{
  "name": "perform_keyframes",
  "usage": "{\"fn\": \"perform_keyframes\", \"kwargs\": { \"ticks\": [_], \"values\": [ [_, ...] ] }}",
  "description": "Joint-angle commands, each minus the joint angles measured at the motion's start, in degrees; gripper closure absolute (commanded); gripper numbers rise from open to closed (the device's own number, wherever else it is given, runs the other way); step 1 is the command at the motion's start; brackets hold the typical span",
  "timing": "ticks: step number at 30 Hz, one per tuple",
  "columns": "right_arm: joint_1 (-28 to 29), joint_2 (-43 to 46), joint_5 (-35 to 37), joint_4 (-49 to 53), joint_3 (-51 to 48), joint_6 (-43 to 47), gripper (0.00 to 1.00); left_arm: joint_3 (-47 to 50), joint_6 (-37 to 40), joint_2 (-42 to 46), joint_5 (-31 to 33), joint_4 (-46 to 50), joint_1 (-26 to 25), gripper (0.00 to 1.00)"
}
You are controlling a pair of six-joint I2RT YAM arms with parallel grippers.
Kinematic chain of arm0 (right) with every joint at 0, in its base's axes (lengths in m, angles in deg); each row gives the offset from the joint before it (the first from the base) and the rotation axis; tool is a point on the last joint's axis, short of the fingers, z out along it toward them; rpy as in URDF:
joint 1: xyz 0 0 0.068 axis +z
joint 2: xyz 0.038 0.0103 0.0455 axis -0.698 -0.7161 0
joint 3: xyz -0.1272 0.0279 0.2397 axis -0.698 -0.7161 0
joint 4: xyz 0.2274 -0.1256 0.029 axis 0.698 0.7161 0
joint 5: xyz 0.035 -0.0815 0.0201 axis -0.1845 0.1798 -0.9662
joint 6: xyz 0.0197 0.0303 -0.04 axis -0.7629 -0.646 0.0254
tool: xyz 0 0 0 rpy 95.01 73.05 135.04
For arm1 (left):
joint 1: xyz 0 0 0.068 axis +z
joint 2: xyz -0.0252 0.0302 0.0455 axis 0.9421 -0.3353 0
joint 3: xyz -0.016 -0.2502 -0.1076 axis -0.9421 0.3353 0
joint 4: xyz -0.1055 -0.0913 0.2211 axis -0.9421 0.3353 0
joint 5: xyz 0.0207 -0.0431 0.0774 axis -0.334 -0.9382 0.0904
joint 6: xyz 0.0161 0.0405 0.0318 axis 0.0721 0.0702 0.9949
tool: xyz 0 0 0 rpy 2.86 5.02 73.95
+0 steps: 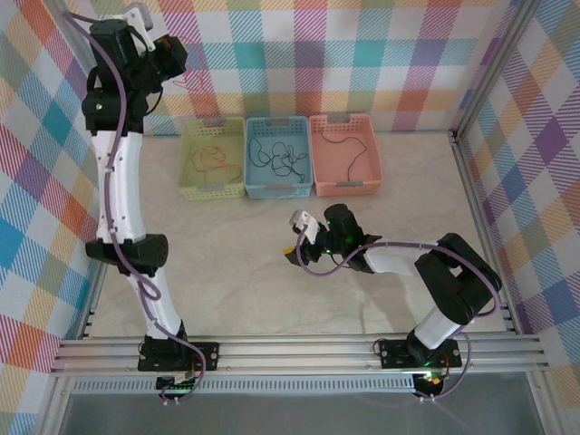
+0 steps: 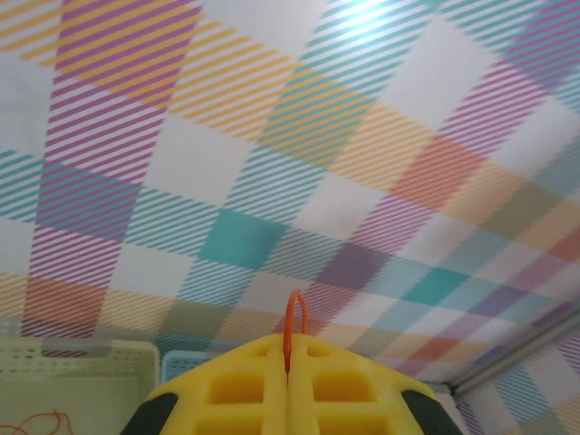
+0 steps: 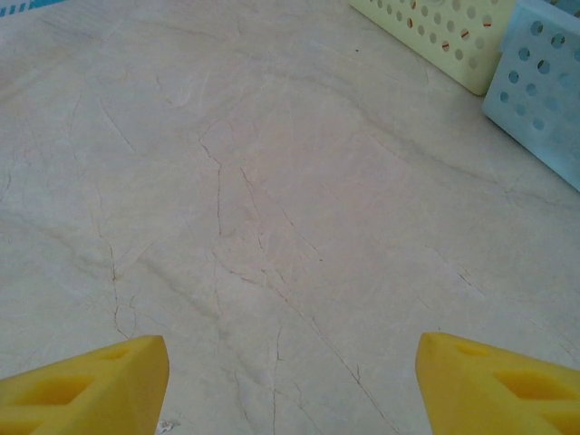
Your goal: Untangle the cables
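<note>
The left gripper moves down toward the green basket (image 1: 192, 136) (image 2: 82, 388) next. It tilts to release the orange cable above the basket, since another orange cable already lies inside.
My left gripper (image 1: 174, 62) is raised high at the back left, in front of the plaid wall. Its yellow fingers (image 2: 227, 390) are shut on the orange cable (image 2: 294, 322), and a small loop of it sticks up between the tips. Another orange cable (image 1: 214, 160) lies coiled in the green basket (image 1: 192, 136). One black cable (image 1: 277, 159) is bunched in the blue basket (image 1: 251, 136), another black cable (image 1: 349, 149) lies in the pink basket (image 1: 317, 136). My right gripper (image 1: 292, 256) hovers low over the table in front of the baskets, its fingers (image 3: 91, 385) wide apart with nothing between them.
The three baskets stand side by side at the back of the marble-look table (image 1: 227, 272). Corners of the green basket (image 3: 435, 36) and blue basket (image 3: 544, 100) lie ahead of my right gripper (image 3: 290, 381). Metal frame rails (image 1: 471, 181) bound the right side.
</note>
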Motion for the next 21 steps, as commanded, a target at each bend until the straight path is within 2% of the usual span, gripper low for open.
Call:
{"fn": "perform_keyframes", "kwargs": {
  "ticks": [1, 12, 13, 16, 18, 19, 20, 21],
  "values": [
    [-0.04, -0.39, -1.61, -1.78, 1.1, -0.99, 0.28, -0.48, -0.57, -5.95, -2.73, -1.86, 2.22, 1.0],
    [0.0, 0.09, -1.85, -1.92, 0.71, -0.54, 0.28, 12.38, 2.72, -18.81, -1.24, 1.03, 2.56, 1.0],
    [0.03, 0.19, -1.51, -2.01, 0.67, -0.7, 0.28, 12.41, 2.54, -19.36, -0.57, 2.21, 2.43, 0.93],
    [-0.02, 0.69, 0.25, -2.98, 0.25, -1.17, 0.28, 13.1, 2.57, -19.16, 1.08, 5.57, 2.16, 0.63],
    [0.01, 1.45, 1.72, -4.67, -0.76, -1.33, 0.27, 15.95, 2.48, -16.78, 3.1, 6.76, 1.77, 0.48],
    [0.02, 1.81, 2.7, -5.49, -1.31, -1.55, 0.27, 19.23, 2.04, -13.99, 4.43, 6.24, 1.68, 0.38],
    [-0.06, 2.19, 3.58, -6.48, -1.68, -1.82, 0.26, 23.75, 1.68, -10.36, 5.44, 4.82, 1.42, 0.19],
    [-0.07, 2.52, 4.47, -7.07, -2.11, -1.95, 0.25, 28.57, 1.55, -6.64, 6.86, 2.6, 1.13, 0.14]
  ]
}}
